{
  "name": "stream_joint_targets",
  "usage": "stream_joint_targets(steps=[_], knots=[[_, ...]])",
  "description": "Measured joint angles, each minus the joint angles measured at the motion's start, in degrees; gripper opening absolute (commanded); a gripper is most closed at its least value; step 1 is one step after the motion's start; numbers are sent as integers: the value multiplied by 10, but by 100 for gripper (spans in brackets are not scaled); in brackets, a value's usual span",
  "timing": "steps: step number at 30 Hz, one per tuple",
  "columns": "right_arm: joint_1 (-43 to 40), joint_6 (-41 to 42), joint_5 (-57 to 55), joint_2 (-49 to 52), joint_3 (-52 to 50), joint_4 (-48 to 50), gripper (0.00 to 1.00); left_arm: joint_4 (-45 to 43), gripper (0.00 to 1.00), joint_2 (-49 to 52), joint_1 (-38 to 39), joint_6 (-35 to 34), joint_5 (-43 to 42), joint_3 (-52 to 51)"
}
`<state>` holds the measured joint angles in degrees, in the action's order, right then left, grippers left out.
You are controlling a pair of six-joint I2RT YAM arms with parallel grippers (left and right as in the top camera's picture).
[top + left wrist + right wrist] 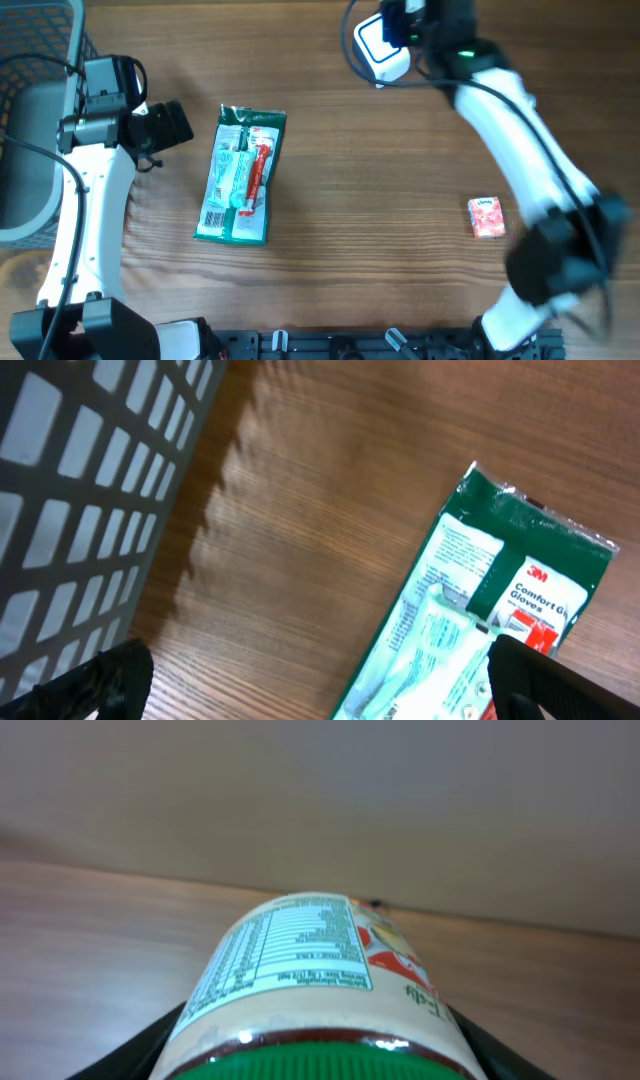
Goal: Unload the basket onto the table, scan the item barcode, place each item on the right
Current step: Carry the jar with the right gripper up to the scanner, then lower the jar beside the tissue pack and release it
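Note:
The robot's right gripper has to come back from the white device and down onto bare wood [437, 189] beside the pink-red box, and release the jar there because that spot is empty.
My right gripper [320, 1065] is shut on a jar [310, 970] with a green lid and a nutrition label facing up. The black fingers [150, 1045] press on both of its sides. From overhead the right gripper [408, 24] reaches to the table's far edge, beside a white device with a blue rim [382, 50]; the jar itself is hidden there. The left gripper [165, 125] hangs open over bare wood, just left of a green glove package [240, 175]. In the left wrist view its fingers [100, 685] stand wide apart, with the package [480, 610] near the right one.
A grey slatted basket [30, 110] stands at the left edge, close to the left arm [80, 490]. A small pink-red box [486, 216] lies on the right part of the wooden table, near the right arm's base.

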<state>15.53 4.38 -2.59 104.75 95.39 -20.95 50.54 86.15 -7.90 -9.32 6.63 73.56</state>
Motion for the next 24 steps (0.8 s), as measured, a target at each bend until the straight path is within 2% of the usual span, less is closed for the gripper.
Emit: stream_joint_targets(steps=[3,5,8,10,13,19,24], knots=[[0,38,0,-120,13,-186,5,0,100,0,0,0,0,0],[0,63,0,-152,18,-278,7,0,100,0,0,0,0,0],[0,104,0,-146,12,-428,9,0,100,0,0,0,0,0],[0,122,0,-133,-14,-465,10,0,100,0,0,0,0,0],[0,143,0,-121,-97,-456,12,0,100,0,0,0,0,0],[0,158,0,-117,-258,-333,13,0,100,0,0,0,0,0],[0,162,0,-117,-329,-265,17,0,100,0,0,0,0,0]])
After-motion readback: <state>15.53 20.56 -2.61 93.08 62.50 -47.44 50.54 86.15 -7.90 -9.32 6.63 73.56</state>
